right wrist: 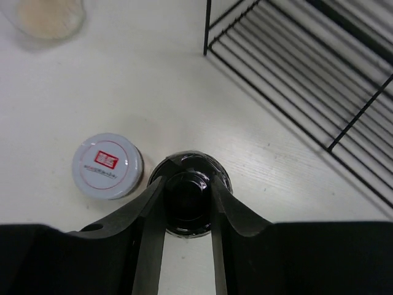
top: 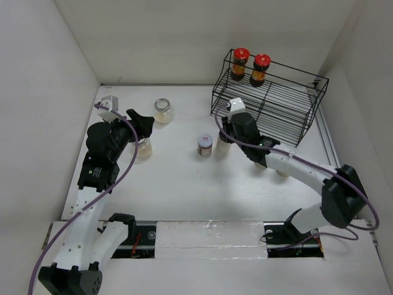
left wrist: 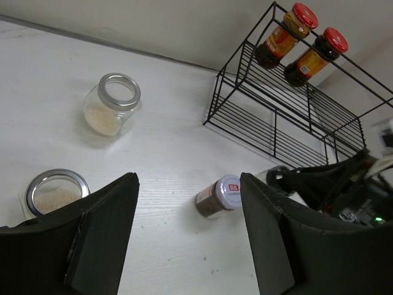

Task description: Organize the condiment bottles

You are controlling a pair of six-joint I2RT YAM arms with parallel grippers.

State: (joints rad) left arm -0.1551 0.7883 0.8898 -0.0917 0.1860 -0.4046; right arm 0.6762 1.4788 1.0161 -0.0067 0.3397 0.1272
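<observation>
My right gripper is holding the shaker [right wrist: 190, 212] and will next lift it outward, lower it onto the free spot on the top shelf beside the red-lidded jars and let go, because that spot is above and outward.
Two dark jars with red lids [top: 240, 63] [top: 260, 69] stand on the top shelf of the black wire rack [top: 276, 107]. My right gripper [right wrist: 188, 182] is shut on the black cap of a pale shaker [right wrist: 190, 212] that stands on the table in front of the rack; the shaker also shows in the top view [top: 224, 147]. A brown jar with a silver lid [top: 205, 145] stands just left of it. My left gripper [left wrist: 187, 181] is open and empty, above the table beside a clear glass jar [top: 143, 148]. A second clear glass jar [top: 163, 110] stands farther back.
The white table [top: 178, 184] is walled in on three sides. Two more pale bottles [top: 282, 173] are partly hidden under my right arm. The rack's lower shelves [right wrist: 319, 80] are close to the right of the held shaker.
</observation>
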